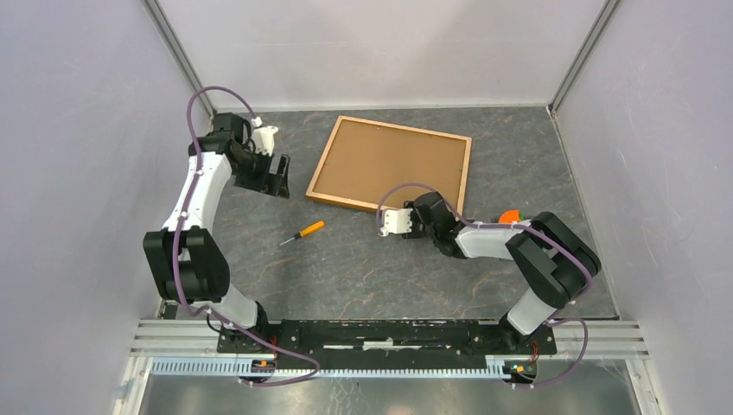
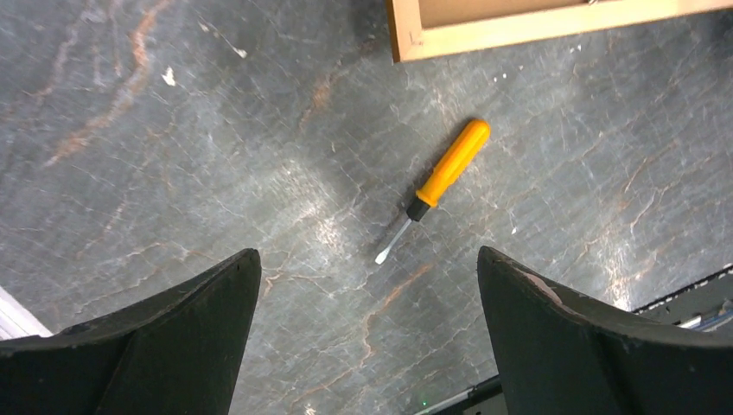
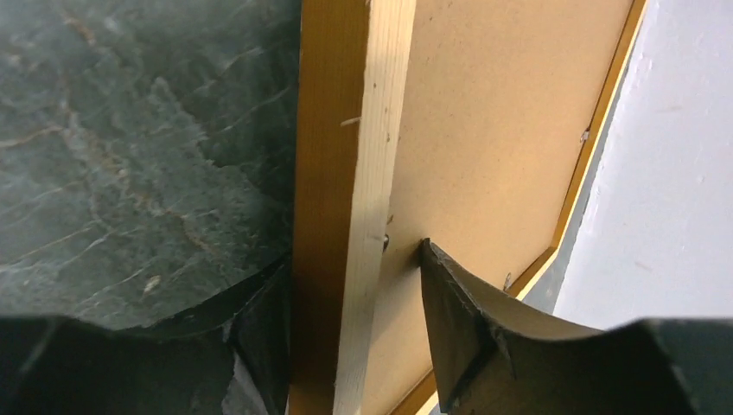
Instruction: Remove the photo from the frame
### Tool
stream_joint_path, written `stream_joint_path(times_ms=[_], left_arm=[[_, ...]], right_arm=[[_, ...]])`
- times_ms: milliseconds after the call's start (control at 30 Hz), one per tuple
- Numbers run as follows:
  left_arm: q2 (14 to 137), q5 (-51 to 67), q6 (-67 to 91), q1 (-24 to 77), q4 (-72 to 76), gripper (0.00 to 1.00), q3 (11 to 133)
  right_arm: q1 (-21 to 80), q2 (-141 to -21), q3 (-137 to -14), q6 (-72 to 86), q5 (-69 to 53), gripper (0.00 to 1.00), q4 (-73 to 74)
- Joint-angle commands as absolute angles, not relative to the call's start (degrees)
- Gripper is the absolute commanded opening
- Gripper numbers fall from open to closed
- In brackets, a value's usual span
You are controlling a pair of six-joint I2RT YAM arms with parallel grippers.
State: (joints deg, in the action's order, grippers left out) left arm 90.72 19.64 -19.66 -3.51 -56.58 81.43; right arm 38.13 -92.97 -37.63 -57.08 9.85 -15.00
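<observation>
The screwdriver lies at a slant to the fingertips. My left gripper is to go back down toward it next and turn, so that its fingers are on both sides of the screwdriver handle's narrow end by the shaft [image 1: 301,234] [image 2: 425,199].
The frame [image 1: 389,160] lies face down at the back middle of the table, with its brown fibreboard back [image 3: 493,130] facing up. The photo is hidden under it. My right gripper [image 1: 430,210] is at the frame's near edge, close to its right corner. In the right wrist view the gripper [image 3: 350,277] is open and straddles the wooden moulding [image 3: 346,130]. One finger is outside the edge and the other is over the back panel, with a small gap to the wood. My left gripper [image 1: 277,177] is open and empty above the table, left of the frame. A corner of the frame [image 2: 484,30] shows in its view.
An orange-handled screwdriver [image 1: 302,233] lies on the table in front of the frame's left corner, also seen in the left wrist view [image 2: 441,177]. A small orange and green object [image 1: 510,216] sits behind the right arm. Walls enclose the table on three sides.
</observation>
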Motion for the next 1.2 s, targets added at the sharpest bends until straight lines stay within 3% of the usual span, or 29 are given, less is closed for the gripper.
stream_joint_path(times_ms=[0,100,200,233,267,467,600,833,1167], left_arm=[[87.57,22.09,-24.56,-3.65,-56.26,1.00,78.89],[87.17,23.80,-27.91,-3.17,-57.83,1.00,77.90],[86.35,24.31,-31.32,-1.90,-58.18,1.00,75.39],[86.18,23.98,-32.22,-0.89,-58.21,1.00,74.53],[86.09,23.40,-33.32,-0.67,-58.22,1.00,73.58],[85.83,17.70,-37.87,9.34,-57.57,0.99,68.61],[88.75,14.51,-37.76,14.87,-56.05,0.87,67.49],[95.96,4.91,-35.69,22.74,-49.73,0.77,68.46],[103.83,-3.43,-37.54,24.54,-48.19,0.57,69.25]], right_arm=[[37.82,-95.48,-39.74,-51.58,6.65,0.60,-3.52],[37.80,-95.26,-41.34,-50.60,3.04,0.68,-0.16],[37.84,-93.62,-44.17,-50.67,-4.81,0.85,6.78],[37.79,-93.09,-45.28,-50.95,-6.89,0.96,8.91],[37.79,-92.92,-47.21,-50.83,-9.45,0.98,11.69],[32.98,-92.95,-58.93,-45.01,-21.73,0.98,23.10],[25.86,-95.95,-67.06,-39.41,-27.26,0.98,27.73],[17.00,-103.41,-77.71,-29.81,-25.60,0.98,29.26],[13.97,-103.06,-77.29,-25.52,-28.68,0.98,29.27]])
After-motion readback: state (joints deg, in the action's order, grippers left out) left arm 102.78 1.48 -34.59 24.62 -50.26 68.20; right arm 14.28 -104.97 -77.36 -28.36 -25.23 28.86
